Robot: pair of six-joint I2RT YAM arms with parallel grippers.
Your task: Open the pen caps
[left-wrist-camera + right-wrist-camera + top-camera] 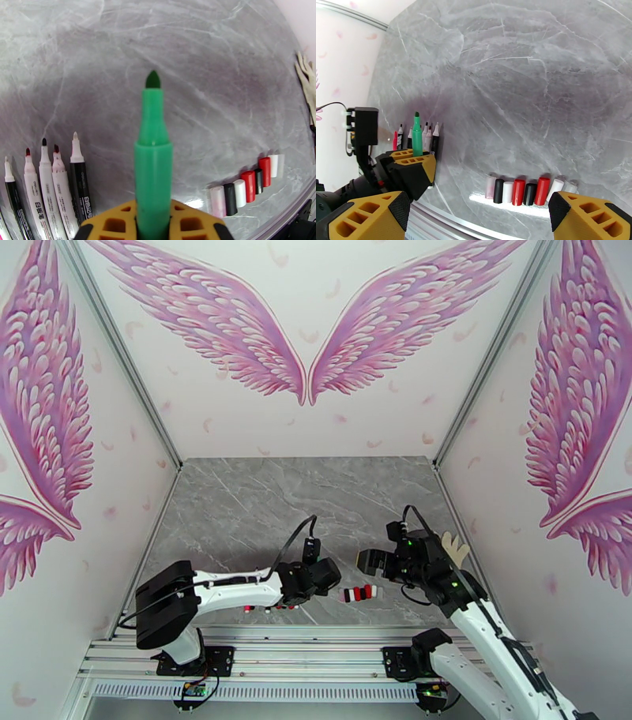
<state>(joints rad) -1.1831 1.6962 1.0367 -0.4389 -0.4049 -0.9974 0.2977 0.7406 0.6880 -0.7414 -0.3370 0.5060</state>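
My left gripper lowers the green pen (153, 158) onto the bare tabletop beside the black pen next and releases it, because the uncapped pens lie in a row there.
My left gripper (154, 221) is shut on a green pen (153, 158) whose bare tip points away from the camera. Several more uncapped pens (51, 189) lie side by side to its left on the table. The pen caps (245, 185) stand in a tight row of white, black and red to the right. From the right wrist view, the left gripper (410, 165) and green pen (417, 136) are at the left, and the caps (525, 191) sit just beyond my right gripper (478, 221), wide open and empty. From above, the caps (359, 593) lie between the left gripper (325, 578) and the right gripper (363, 562).
The grey marble table (261, 508) stretches away behind the arms. A pale glove (457, 546) lies by the right wall, also at the right edge as glove (306, 79). A metal rail (276, 646) runs along the near edge.
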